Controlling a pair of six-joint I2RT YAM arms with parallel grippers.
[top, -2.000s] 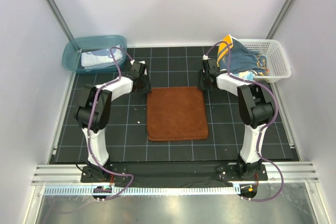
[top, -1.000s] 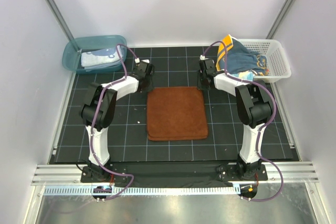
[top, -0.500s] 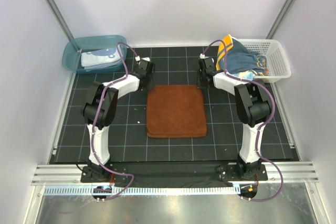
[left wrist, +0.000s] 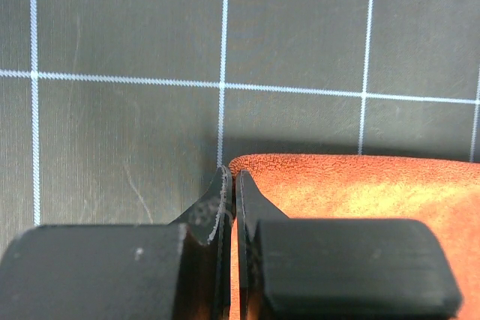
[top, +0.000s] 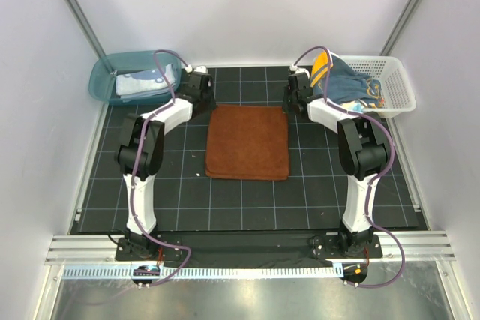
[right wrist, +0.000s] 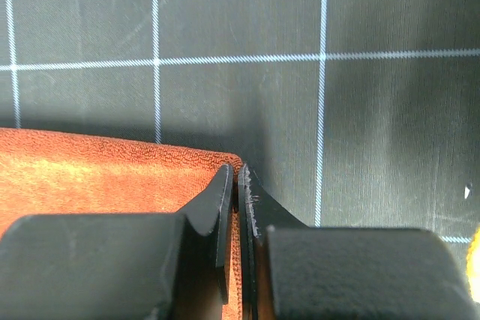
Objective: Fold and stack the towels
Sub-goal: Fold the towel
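My left gripper will next lift the towel's pinched far corner, pull it back and lower it right beside the towel's near edge point(top: 211, 171) to let go, because the towel, already folded once, still needs another fold.
A rust-brown terry towel point(top: 248, 142) lies on the black grid mat with its far edge lifted. My left gripper point(top: 203, 104) is shut on its far left corner; in the left wrist view point(left wrist: 231, 179) the cloth point(left wrist: 352, 189) runs between the closed jaws. My right gripper point(top: 291, 105) is shut on the far right corner; in the right wrist view point(right wrist: 235, 176) the cloth point(right wrist: 97, 166) sits between its jaws. A pale blue/white towel point(top: 141, 82) lies in the teal tub. Navy, yellow-bordered and teal towels point(top: 346, 82) are heaped in the white basket.
The teal plastic tub point(top: 105, 80) stands on the mat's far left corner. The white lattice basket point(top: 397, 88) stands at the far right. Grey walls and metal posts close in the cell. The black mat point(top: 322, 192) shows round the towel.
Both grippers moved toward the far edge of the mat, holding the towel's far corners. The brown towel has slid away from the arm bases with them.
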